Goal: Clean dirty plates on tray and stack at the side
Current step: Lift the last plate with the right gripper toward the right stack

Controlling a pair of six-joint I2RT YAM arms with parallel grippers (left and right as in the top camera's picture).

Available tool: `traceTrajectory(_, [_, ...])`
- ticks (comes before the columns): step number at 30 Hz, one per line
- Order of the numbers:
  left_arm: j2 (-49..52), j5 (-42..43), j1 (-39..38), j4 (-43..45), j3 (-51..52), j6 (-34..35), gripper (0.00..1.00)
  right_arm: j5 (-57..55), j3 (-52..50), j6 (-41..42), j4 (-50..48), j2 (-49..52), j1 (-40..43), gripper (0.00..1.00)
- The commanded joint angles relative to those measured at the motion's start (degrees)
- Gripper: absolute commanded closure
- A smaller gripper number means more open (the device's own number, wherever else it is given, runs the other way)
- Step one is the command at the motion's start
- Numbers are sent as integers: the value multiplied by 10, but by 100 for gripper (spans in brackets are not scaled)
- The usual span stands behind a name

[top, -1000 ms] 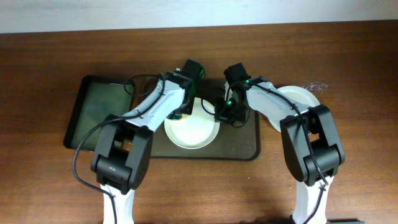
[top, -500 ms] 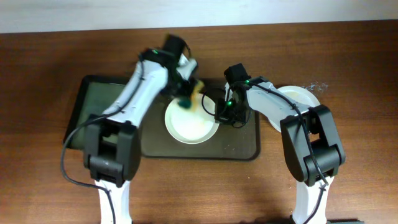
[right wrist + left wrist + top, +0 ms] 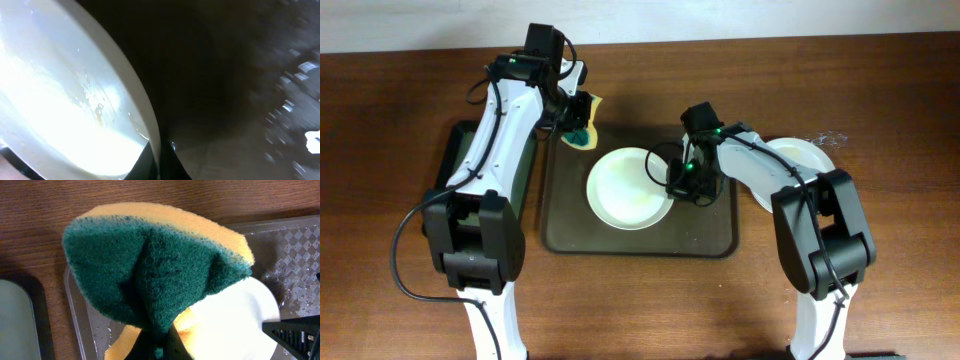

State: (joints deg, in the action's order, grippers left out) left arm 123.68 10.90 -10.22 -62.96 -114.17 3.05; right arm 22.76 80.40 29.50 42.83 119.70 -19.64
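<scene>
The other white plate (image 3: 804, 154) already sits beside the tray, so my right gripper will rise to the right in the overhead view, then lower the held plate's rim onto it.
A white plate (image 3: 628, 188) lies on the dark brown tray (image 3: 705, 235), left of its middle. My right gripper (image 3: 678, 182) is shut on this plate's right rim; the right wrist view shows the fingers pinching the rim (image 3: 152, 135), with a small yellowish smear inside the plate (image 3: 97, 112). My left gripper (image 3: 578, 125) is shut on a green and yellow sponge (image 3: 584, 120), held above the tray's far left corner, clear of the plate. In the left wrist view the folded sponge (image 3: 150, 265) fills the frame, with the plate (image 3: 235, 325) below right.
Another white plate (image 3: 808, 154) sits on the wood table right of the tray, partly hidden by my right arm. A narrower green tray with a black rim (image 3: 460, 185) lies left of the brown tray, partly under my left arm; its corner shows in the left wrist view (image 3: 17, 315).
My left gripper lifted the sponge off the plate and carried it back and left to the tray's far left corner. The right gripper stays on the plate's rim.
</scene>
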Motion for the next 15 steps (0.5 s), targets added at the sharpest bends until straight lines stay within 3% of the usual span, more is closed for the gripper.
traceTrajectory(1, [-3, -5, 0, 1, -4, 8, 100, -84, -16, -8, 30, -52, 1, 96])
traceTrajectory(7, [-3, -5, 0, 1, -4, 8, 100, -273, -16, -8, 111, -164, -23, 96])
traceTrajectory(15, [-3, -5, 0, 3, -4, 8, 100, -592, -16, 56, 151, -235, -153, 96])
